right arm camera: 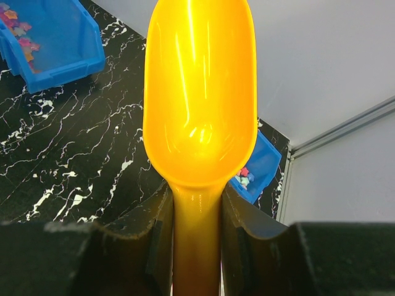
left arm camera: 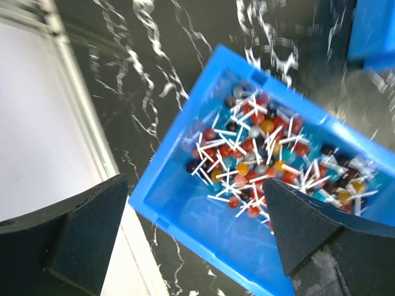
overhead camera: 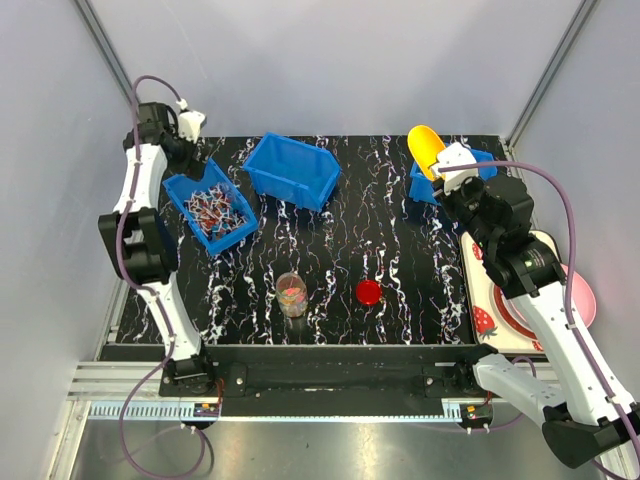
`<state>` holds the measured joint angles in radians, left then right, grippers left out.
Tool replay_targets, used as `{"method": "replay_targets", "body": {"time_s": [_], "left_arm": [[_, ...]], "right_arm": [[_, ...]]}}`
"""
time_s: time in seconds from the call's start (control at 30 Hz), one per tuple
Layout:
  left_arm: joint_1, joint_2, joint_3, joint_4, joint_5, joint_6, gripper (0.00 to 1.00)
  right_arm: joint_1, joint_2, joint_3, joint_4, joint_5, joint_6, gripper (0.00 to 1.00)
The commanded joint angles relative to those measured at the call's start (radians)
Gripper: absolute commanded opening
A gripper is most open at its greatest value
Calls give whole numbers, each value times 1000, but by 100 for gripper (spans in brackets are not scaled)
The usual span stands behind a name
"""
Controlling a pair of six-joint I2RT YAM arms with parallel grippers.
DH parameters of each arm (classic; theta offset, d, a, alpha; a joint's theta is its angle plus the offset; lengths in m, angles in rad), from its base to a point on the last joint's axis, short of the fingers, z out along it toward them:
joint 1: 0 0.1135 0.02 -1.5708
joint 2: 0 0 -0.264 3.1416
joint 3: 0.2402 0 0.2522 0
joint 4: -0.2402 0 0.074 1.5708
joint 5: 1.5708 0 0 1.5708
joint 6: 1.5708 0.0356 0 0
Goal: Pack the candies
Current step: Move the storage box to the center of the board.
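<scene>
My left gripper lowers astride the rim of the far short side (left arm camera: 176, 131) of the candy-filled blue bin next and closes. That side stands below my open, empty fingers.
Candies on white sticks (left arm camera: 259, 154) fill the left blue bin (overhead camera: 210, 208). More candies (overhead camera: 292, 291) lie in a small clear jar (overhead camera: 292, 306) at the front middle. My left gripper (left arm camera: 194, 240) hangs open and empty over that bin's far end (left arm camera: 179, 203), seen from above at the back left (overhead camera: 188, 135). My right gripper (right arm camera: 196, 228) is shut on the handle of a yellow scoop (right arm camera: 197, 92), whose bowl is empty. It holds the scoop (overhead camera: 427, 148) up over the right blue bin (overhead camera: 425, 185), where a few pastel candies (right arm camera: 244, 177) show.
A third blue bin (overhead camera: 292, 170) stands at the back middle, with small pink and orange pieces (right arm camera: 18, 31) in it. A flat red lid (overhead camera: 368, 291) lies right of the jar. A patterned plate (overhead camera: 545, 285) sits off the mat's right edge. Enclosure walls stand close around.
</scene>
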<state>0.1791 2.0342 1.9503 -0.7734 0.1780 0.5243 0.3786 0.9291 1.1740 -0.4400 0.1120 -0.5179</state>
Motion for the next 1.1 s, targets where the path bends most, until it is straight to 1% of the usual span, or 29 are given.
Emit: {"method": "replay_targets", "body": {"time_s": [0.0,0.07,0.27,0.4,0.5,0.63,0.67,0.73,0.77,0.93,0.97,1.03,1.07], "left_arm": [[25,46,100,-56,46,137,99],[30,84,122,-84,41,143,98],[34,138,124,-84,9,132,95],[42,169,125,-73,0,117,89],[45,182,124,-72,6,112,78],[46,182,128,-89,26,69,68],[45,179,127,-99,26,62,60],[48,173,121,-101,17,42,52],[46,169,107,-104,11,36,46],[43,150,62,-132,-1,-1,38],[43,146,40,-145,-5,-6,36],[39,124,6,-155,-17,-32,34],[37,115,-37,-161,-20,-41,32]], "right_arm": [[-4,-21,24,35,5,2,0],[-4,-18,24,35,5,4,0],[-4,-12,26,35,-2,4,0],[-6,3,36,20,-15,4,0],[-4,20,52,1,-38,7,0],[-4,62,87,-40,-80,15,0],[-3,72,107,-49,-86,15,0],[8,103,128,-69,-89,16,0],[13,114,150,-75,-87,15,0],[91,192,214,-130,-31,-16,0],[107,201,232,-141,-20,-24,0],[152,232,251,-173,0,-45,0],[163,244,271,-187,6,-50,0]]}}
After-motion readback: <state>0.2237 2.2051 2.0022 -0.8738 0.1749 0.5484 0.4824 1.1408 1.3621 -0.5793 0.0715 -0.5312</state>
